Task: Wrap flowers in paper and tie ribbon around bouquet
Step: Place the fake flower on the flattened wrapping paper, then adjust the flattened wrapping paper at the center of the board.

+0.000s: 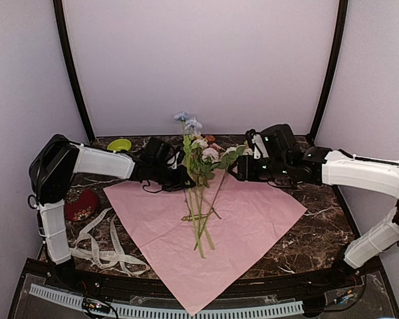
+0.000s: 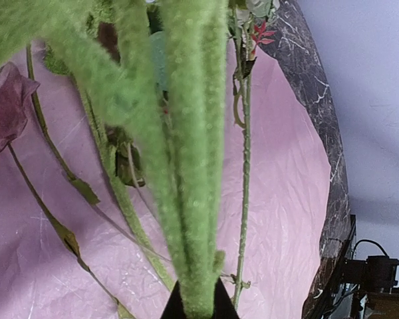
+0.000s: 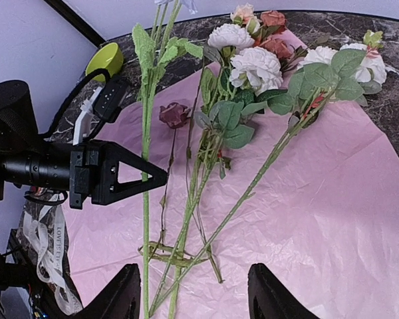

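Observation:
The green stem's blue blooms still stand above the others, so the left gripper should next lower the green stem onto the fanned stems on the pink paper and let it go.
The pink paper (image 1: 253, 212) lies flat as a diamond on the dark marble table. On it are the flowers (image 1: 199, 149), their stems fanned toward the near corner and their blooms lifted at the far end. My left gripper (image 1: 185, 179) is shut on one fuzzy green stem (image 2: 193, 199), with black fingertips (image 2: 175, 309) pinching it just above the sheet. The right wrist view shows that stem (image 3: 146, 199) upright in the left gripper (image 3: 161, 177). My right gripper (image 3: 196, 296) hovers open over the stems, holding nothing. The ribbon (image 1: 106, 242) lies loose left of the paper. No wrapped bouquet is in view.
A green bowl (image 1: 120, 144) sits at the back left. Near the left arm lies a red object (image 1: 82, 205). The ribbon (image 3: 50, 246) loops close to the table's near left edge. Bare marble (image 1: 319, 232) shows to the right of the paper.

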Robot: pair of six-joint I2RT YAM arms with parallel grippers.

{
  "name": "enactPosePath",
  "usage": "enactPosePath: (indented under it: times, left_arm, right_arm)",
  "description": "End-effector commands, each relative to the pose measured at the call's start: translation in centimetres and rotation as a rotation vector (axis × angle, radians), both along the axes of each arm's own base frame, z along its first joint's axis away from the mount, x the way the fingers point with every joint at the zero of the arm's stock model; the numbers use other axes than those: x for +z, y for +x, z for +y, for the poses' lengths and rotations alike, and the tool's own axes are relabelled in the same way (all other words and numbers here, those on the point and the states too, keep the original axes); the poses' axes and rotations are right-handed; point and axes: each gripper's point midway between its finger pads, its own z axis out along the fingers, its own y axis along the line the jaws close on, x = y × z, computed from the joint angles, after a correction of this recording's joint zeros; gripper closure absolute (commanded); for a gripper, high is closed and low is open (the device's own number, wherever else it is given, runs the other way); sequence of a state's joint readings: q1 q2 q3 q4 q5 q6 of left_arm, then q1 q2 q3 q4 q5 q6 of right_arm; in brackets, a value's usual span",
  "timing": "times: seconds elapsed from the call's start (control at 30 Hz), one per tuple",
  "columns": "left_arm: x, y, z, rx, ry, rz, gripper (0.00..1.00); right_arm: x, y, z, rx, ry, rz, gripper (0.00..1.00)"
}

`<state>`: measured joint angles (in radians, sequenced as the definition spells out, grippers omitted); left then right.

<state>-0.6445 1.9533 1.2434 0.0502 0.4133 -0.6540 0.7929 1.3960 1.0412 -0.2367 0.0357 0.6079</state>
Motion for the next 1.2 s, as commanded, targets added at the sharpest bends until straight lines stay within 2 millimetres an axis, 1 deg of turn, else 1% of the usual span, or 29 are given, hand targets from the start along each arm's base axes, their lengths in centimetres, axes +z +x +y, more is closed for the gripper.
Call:
enactPosePath:
  times: [0.0, 0.07, 0.17, 0.23, 0.3, 0.4, 0.47, 0.57, 0.63, 0.73, 0.8, 0.87, 0.97, 1.07, 1.13, 1.17]
  left_arm:
    - [-1.1, 0.9, 0.5, 0.047, 0.048, 0.008, 1.00]
    - [-2.1, 0.9, 0.3, 0.035, 0.059, 0.023, 0.99]
    - [-3.0, 1.0, 0.2, 0.022, 0.079, 0.026, 0.98]
    - [-3.2, 1.2, 0.2, 0.019, 0.090, 0.017, 0.94]
    - [-3.2, 1.2, 0.2, 0.003, 0.102, 0.005, 0.87]
    - [-3.4, 1.2, 0.7, 0.003, 0.134, 0.003, 0.78]
    - [-3.4, 1.1, 0.8, 0.002, 0.140, 0.006, 0.74]
    - [-3.2, 1.1, 0.7, -0.006, 0.136, -0.005, 0.72]
    - [-3.4, 1.1, 1.0, -0.007, 0.162, -0.005, 0.71]
    - [-2.9, 1.0, 1.5, -0.009, 0.198, -0.012, 0.63]
    - [-1.9, 1.1, 2.1, 0.005, 0.218, -0.042, 0.55]
    - [-0.9, 1.2, 2.5, 0.008, 0.227, -0.069, 0.48]
    - [1.0, 0.9, 2.6, -0.013, 0.216, -0.117, 0.34]
    - [2.5, 0.2, 3.6, -0.023, 0.233, -0.158, 0.28]
    - [3.2, -0.7, 4.7, -0.024, 0.251, -0.179, 0.27]
    - [3.1, -1.2, 5.5, -0.020, 0.271, -0.187, 0.27]
  right_arm:
    - [-0.7, 0.0, 0.6, 0.014, 0.002, 0.025, 0.45]
    - [-0.7, 0.0, 0.9, 0.023, 0.006, 0.031, 0.45]
    - [-0.6, 0.0, 1.0, 0.029, 0.002, 0.025, 0.45]
    - [-0.7, 0.1, 0.9, 0.020, -0.008, 0.028, 0.45]
    - [-0.6, 0.1, 1.0, 0.029, -0.003, 0.030, 0.45]
    - [-1.1, 0.0, 1.0, 0.033, -0.007, 0.034, 0.45]
    - [-1.4, -0.1, 1.1, 0.036, -0.015, 0.049, 0.45]
    - [-2.1, -0.4, 1.3, 0.053, -0.019, 0.063, 0.45]
    - [-2.7, -0.6, 1.2, 0.053, -0.033, 0.079, 0.45]
    - [-3.8, -0.9, 0.5, 0.039, -0.066, 0.108, 0.45]
    - [-5.2, -0.9, -0.8, -0.006, -0.119, 0.127, 0.45]
    - [-6.6, -0.8, -2.6, -0.062, -0.198, 0.146, 0.45]
    - [-8.7, -0.7, -6.0, -0.143, -0.350, 0.175, 0.45]
    - [-11.5, -0.8, -9.8, -0.212, -0.492, 0.229, 0.45]
    - [-13.4, -1.2, -11.8, -0.227, -0.554, 0.286, 0.45]
    - [-14.3, -1.4, -12.5, -0.229, -0.576, 0.308, 0.45]
